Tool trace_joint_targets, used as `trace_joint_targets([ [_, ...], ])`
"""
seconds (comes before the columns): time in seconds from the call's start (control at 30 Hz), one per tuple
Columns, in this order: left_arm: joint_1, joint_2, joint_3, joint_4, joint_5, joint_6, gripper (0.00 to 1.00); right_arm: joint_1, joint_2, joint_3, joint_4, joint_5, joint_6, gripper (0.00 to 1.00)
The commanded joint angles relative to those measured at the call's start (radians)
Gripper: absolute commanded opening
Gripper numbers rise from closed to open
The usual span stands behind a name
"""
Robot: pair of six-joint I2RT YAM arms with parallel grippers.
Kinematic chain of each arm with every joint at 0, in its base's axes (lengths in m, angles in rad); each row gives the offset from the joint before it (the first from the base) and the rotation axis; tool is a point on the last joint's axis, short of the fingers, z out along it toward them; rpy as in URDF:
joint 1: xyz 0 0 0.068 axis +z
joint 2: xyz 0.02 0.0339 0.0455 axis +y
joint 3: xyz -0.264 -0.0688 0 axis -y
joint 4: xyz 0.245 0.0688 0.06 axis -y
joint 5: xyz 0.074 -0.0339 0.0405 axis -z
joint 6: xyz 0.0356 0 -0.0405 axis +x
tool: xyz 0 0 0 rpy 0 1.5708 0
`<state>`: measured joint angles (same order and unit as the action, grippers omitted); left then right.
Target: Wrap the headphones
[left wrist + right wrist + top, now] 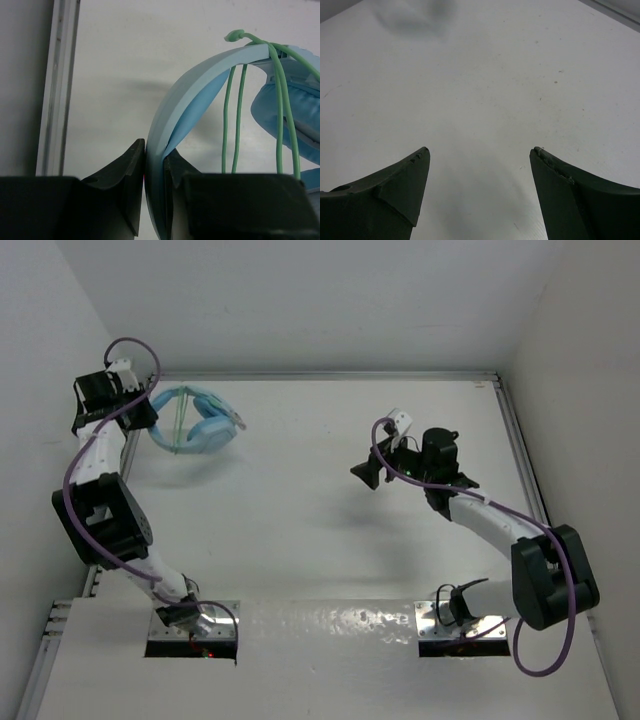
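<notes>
I should move my left gripper down and outward next, to the table's far corner by the side bar. I should let go of the headband (pixel 195 85) there, because the cable already loops over it.
The light blue headphones (pixel 198 424) are at the far left of the white table, with the pale green cable (pixel 180 422) looped over the headband. My left gripper (pixel 140 412) is shut on the headband (pixel 195 85), which runs up between its two fingers in the left wrist view. There the green cable (pixel 235 120) hangs in several strands beside a padded earcup (pixel 290 115), and its small plug (pixel 234 35) lies over the headband's top. My right gripper (pixel 366 472) is open and empty above the table's middle right; its wrist view shows only bare table between the fingertips (pixel 420 160).
A metal rail (pixel 320 375) runs along the table's far edge and a side rail (pixel 60 85) lies just left of the headphones. White walls close in on the left, back and right. Purple robot cables (pixel 75 470) loop along both arms.
</notes>
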<state>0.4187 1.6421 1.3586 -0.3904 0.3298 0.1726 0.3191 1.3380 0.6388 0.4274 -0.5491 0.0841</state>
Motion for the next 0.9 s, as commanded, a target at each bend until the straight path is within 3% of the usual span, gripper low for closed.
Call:
trace_joint_targets([
  [0.0, -0.003, 0.056, 0.089, 0.198, 0.078, -0.107, 0.0, 0.011, -0.043, 0.042, -0.053, 0.018, -0.044, 0.8],
  [0.4, -0.006, 0.421, 0.319, 0.367, 0.089, -0.238, 0.0, 0.067, -0.028, 0.13, -0.258, 0.139, -0.119, 0.8],
  [0.87, 0.002, 0.748, 0.606, 0.4, 0.055, -0.288, 0.0, 0.17, 0.052, 0.226, -0.412, 0.259, -0.179, 0.8],
])
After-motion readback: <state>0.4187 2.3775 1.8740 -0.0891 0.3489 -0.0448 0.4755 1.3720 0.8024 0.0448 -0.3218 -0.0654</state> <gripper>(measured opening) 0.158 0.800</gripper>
